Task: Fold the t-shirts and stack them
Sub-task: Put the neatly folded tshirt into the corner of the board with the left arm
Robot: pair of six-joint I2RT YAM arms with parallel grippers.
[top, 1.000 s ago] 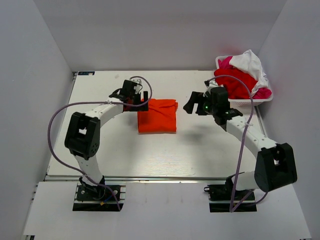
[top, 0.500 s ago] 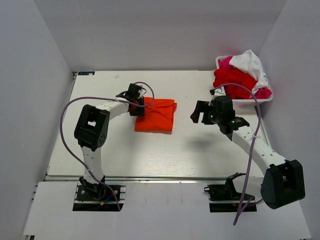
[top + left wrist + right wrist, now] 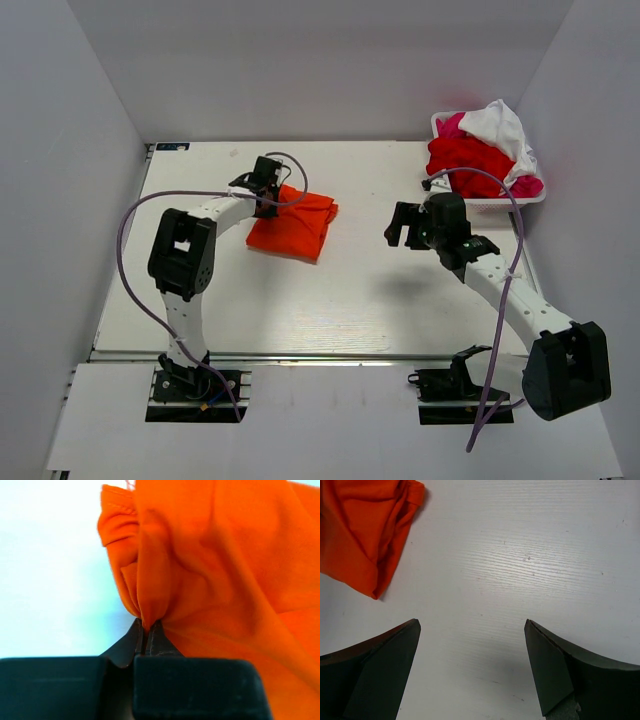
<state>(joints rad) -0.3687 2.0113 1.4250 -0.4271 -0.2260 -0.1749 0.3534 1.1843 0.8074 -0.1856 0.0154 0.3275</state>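
The left gripper drags the folded orange t-shirt outward and to the left in the top view next, since the table's far corner (image 3: 188,170) lies bare.
A folded orange t-shirt (image 3: 295,222) lies skewed on the white table left of centre. My left gripper (image 3: 272,196) is shut on a pinched fold at its far left corner; in the left wrist view the cloth (image 3: 210,565) bunches up from between the closed fingertips (image 3: 148,628). My right gripper (image 3: 397,225) hovers open to the right of the shirt, with bare table between its fingers (image 3: 400,655) and the orange t-shirt's corner (image 3: 365,535) off to its upper left. Red, pink and white t-shirts (image 3: 480,150) are heaped in a basket at the back right.
The white basket (image 3: 525,200) stands at the table's far right corner against the wall. Grey walls enclose the table on three sides. A purple cable loops beside each arm.
My left gripper closed on the shirt's corner and dragged it left and back, turning the folded shirt askew. The right arm shifted slightly right and stayed open.
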